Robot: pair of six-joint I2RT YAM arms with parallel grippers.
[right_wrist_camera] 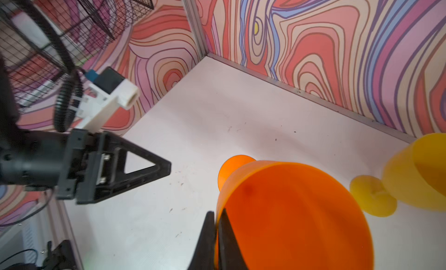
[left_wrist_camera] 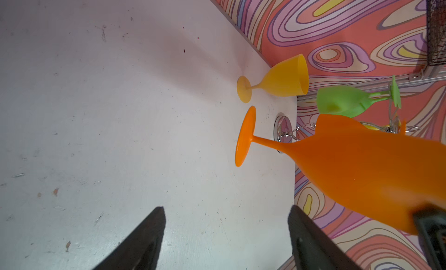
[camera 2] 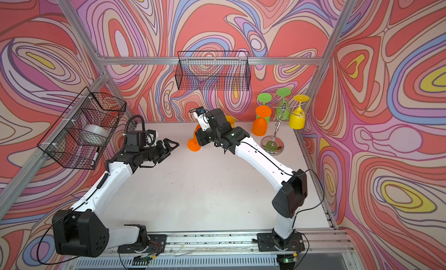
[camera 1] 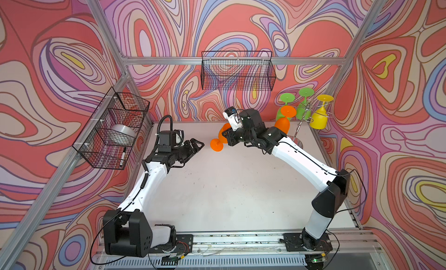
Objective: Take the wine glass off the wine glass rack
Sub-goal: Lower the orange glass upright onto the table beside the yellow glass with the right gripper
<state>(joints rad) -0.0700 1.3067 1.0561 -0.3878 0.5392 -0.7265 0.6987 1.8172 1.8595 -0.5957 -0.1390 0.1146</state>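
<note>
The right gripper next turns and lowers to the bare tabletop beside the yellow-orange glass, setting the tilted orange glass upright there to release its rim.
The wine glass rack is a chrome wire stand at the back right of the table. Two green glasses, a yellow one and an orange one hang upside down from it. My right gripper is shut on the rim of another orange wine glass, off the rack near the middle back. This glass is tilted, its round foot low over the table and pointing at my left gripper. The left gripper stands open a short way from that foot, with nothing between its fingers.
A yellow-orange glass stands upright on the table by the back wall, behind my right wrist. A black wire basket on the left wall holds a silver roll and a marker. Another black basket hangs on the back wall.
</note>
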